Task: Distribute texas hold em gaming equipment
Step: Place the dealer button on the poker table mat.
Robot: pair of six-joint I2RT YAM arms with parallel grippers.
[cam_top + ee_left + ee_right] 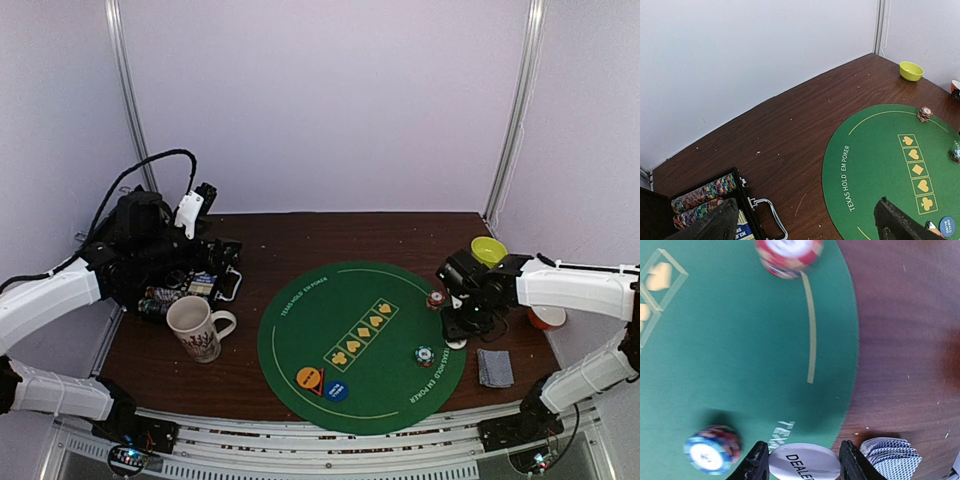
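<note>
I will lower my right gripper next toward the teal-white stack, because the mat's TEXAS lettering [449,352] [782,434] is below it that way. I will release the DEALER button there, inside the mat's edge.
My right gripper [804,460] is shut on the white DEALER button [805,461], held low at the right edge of the round green mat [400,300]. In the top view that button [456,343] shows under the right gripper [458,335]. A red-white chip stack [435,299] and a teal-white chip stack [425,355] stand on the mat's right side. The orange button [310,378] and the blue button [337,389] lie at the mat's near left. A pile of grey-blue cards [494,367] rests on the wood just right of the mat. My left gripper [805,220] hangs open and empty by the chip case [700,195].
A patterned cream mug [195,328] stands left of the mat, in front of the open black case [200,283] holding rows of chips. A yellow bowl [488,250] sits at the back right and an orange bowl [547,317] at the far right, behind the right arm.
</note>
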